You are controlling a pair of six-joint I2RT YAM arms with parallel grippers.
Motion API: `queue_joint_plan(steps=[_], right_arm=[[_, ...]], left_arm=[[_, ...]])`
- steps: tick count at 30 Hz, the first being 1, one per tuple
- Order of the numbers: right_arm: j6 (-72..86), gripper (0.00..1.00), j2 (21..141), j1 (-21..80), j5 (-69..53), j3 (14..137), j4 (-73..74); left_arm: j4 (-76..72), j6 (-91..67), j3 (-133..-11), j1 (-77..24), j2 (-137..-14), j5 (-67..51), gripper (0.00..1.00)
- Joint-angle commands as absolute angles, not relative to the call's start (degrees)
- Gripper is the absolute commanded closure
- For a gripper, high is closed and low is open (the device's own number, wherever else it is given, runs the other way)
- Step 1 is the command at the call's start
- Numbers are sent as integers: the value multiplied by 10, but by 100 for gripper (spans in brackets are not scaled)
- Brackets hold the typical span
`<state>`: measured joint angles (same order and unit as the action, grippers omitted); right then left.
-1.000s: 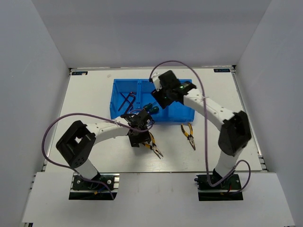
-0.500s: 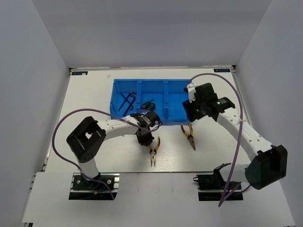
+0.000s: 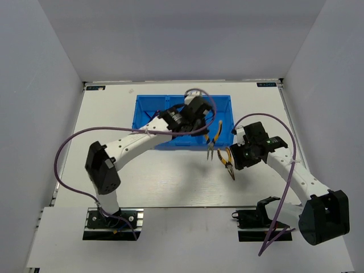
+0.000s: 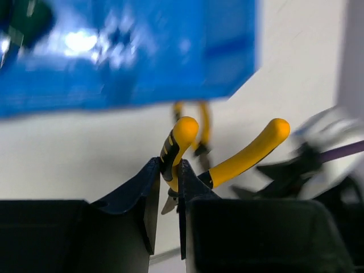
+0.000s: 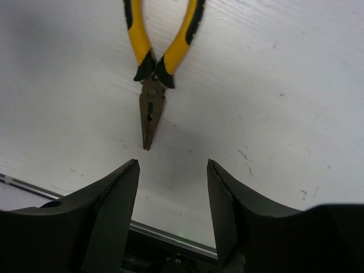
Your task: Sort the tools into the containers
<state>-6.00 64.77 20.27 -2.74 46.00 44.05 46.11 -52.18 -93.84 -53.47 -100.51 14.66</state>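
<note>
My left gripper moves outward and down next and releases its pliers in the bin section nearest the second pliers point(image 3: 223, 116) point(image 4: 165, 48). This section lies outward and below the gripper.
My left gripper point(image 3: 206, 126) is shut on one handle of yellow-and-black pliers point(image 3: 212, 139), which hang nose-down in the air at the front right corner of the blue bin point(image 3: 141, 114). In the left wrist view the fingers point(image 4: 152, 182) pinch that handle point(image 4: 176, 145) below the blurred bin point(image 4: 125, 51). A second pair of pliers point(image 3: 227, 162) lies flat on the table in front of the bin. My right gripper point(image 3: 238, 162) hovers open just beside its nose. In the right wrist view these pliers point(image 5: 152, 85) point their nose toward the empty gap of the gripper point(image 5: 173, 165).
The right arm point(image 4: 307, 165) shows blurred close beside the held pliers. The left arm reaches across the bin's left and middle compartments and hides what lies there. White walls point(image 3: 45, 85) enclose the table on three sides.
The left gripper shut on pliers in front of the bin, lifted them and carried them to the bin's right end. The right arm swung from over the bin to the other pliers.
</note>
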Motion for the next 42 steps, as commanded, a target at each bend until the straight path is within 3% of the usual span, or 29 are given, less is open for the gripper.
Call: queue_joint_plan(steps=[1, 5, 9, 14, 16, 20, 21, 26, 27, 30, 33, 36, 42], right_arm=[[-42, 44, 625, 189, -4, 458, 408], [-25, 53, 609, 172, 19, 455, 403], [-15, 53, 591, 165, 5, 453, 399], [-5, 49, 582, 156, -37, 435, 388], [-4, 49, 582, 157, -43, 428, 386], [-10, 45, 592, 156, -54, 420, 375], [-11, 44, 594, 156, -69, 419, 374], [10, 44, 641, 160, -106, 387, 290], [13, 44, 660, 159, -108, 384, 277], [32, 44, 711, 161, -105, 384, 225], [52, 44, 750, 160, -97, 382, 157], [78, 45, 773, 161, -83, 381, 106], [101, 50, 797, 163, -41, 396, 89]], left_arm=[[451, -461, -1064, -527, -1070, 198, 100], [451, -421, -1178, -510, -1163, 218, 100], [468, -388, -1296, -492, -1250, 238, 100], [439, -366, -1306, -474, -1288, 244, 100], [418, -359, -1306, -469, -1294, 238, 95], [408, -348, -1327, -458, -1307, 205, 45], [408, -348, -1332, -458, -1313, 205, 23], [388, -324, -1332, -458, -1274, 170, 8], [382, -308, -1339, -458, -1261, 170, 0], [388, -286, -1339, -458, -1197, 178, 0], [388, -275, -1265, -464, -1124, 204, 0], [361, -281, -1058, -471, -989, 217, 0], [390, -367, -765, -471, -734, 253, 0]])
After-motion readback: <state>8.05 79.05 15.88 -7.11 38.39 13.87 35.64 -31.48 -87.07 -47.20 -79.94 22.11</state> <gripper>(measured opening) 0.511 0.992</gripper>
